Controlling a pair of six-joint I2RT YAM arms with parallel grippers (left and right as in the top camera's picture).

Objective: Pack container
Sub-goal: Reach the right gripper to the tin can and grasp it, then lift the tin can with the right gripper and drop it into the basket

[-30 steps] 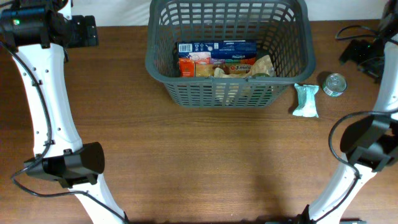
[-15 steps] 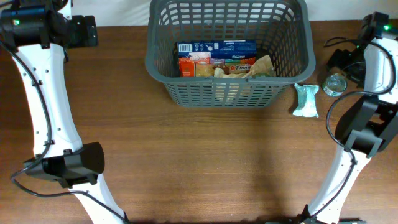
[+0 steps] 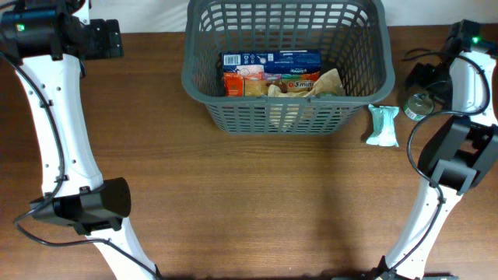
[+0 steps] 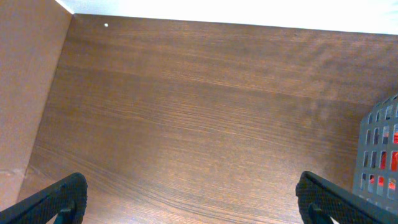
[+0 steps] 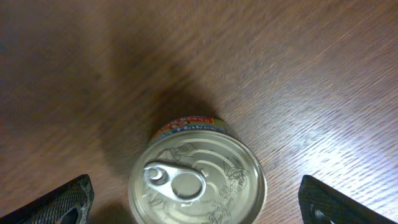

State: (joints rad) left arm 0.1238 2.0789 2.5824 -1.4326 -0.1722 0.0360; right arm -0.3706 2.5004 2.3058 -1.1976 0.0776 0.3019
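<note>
I will next lower my right gripper around the lid and upper side of the small round metal can (image 3: 417, 105). Then I will close my fingers.
The dark grey basket (image 3: 204, 74) stands at the back middle of the table, with a blue box (image 3: 270, 59) and orange packets (image 3: 243, 82) inside. Its edge shows in the left wrist view (image 4: 379, 155). A small round metal can (image 3: 417, 105) stands upright right of the basket; a pale green packet (image 3: 382, 125) lies beside it. My right gripper (image 5: 196, 202) is open, directly above the can (image 5: 196, 180), fingers wide on either side and not touching it. My left gripper (image 4: 196, 202) is open and empty over bare table left of the basket.
A black cable (image 3: 436, 39) runs along the right arm. The left arm's base (image 3: 85, 206) and the right arm's base (image 3: 338, 278) stand near the front corners. A brown wall (image 4: 25, 81) borders the table's left side.
The right arm has swung in from the far right and now hovers over the can. The left arm and the groceries have not moved.
</note>
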